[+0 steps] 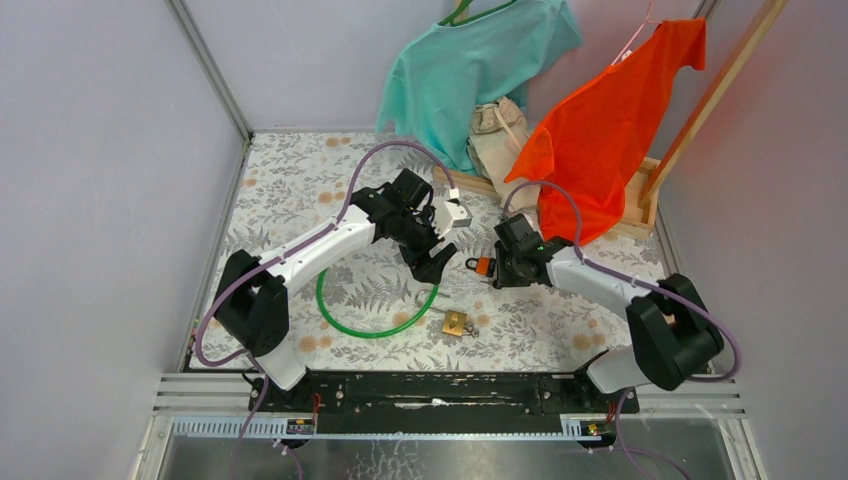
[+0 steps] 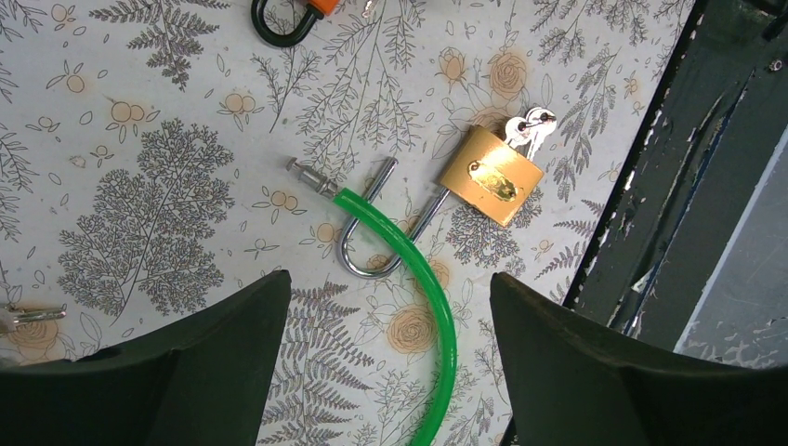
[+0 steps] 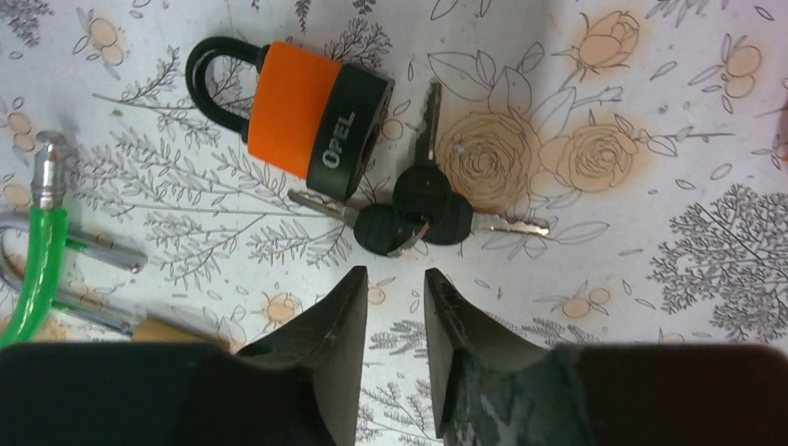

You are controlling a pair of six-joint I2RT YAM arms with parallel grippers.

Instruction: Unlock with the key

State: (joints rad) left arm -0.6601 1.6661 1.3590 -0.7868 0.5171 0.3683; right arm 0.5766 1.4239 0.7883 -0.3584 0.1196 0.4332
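I should lower my right gripper onto a small ring (image 3: 410,240) and close where the keys' black heads meet, just beyond its fingers.
An orange and black padlock (image 3: 311,116) with a shut black shackle lies on the floral table; it also shows in the top view (image 1: 483,265). A bunch of three black-headed keys (image 3: 418,209) lies right beside its base. My right gripper (image 3: 395,279) hovers just short of the keys, its jaws a narrow gap apart and empty. A brass padlock (image 2: 488,175) has silver keys (image 2: 530,128) in its base, and its open shackle (image 2: 372,260) lies under a green cable (image 2: 427,297). My left gripper (image 2: 390,362) is wide open and empty above the cable.
The green cable forms a loop (image 1: 375,318) in front of the left arm. A teal shirt (image 1: 470,60) and an orange shirt (image 1: 600,130) hang on a wooden rack (image 1: 640,205) at the back right. The black base rail (image 1: 440,392) runs along the near edge.
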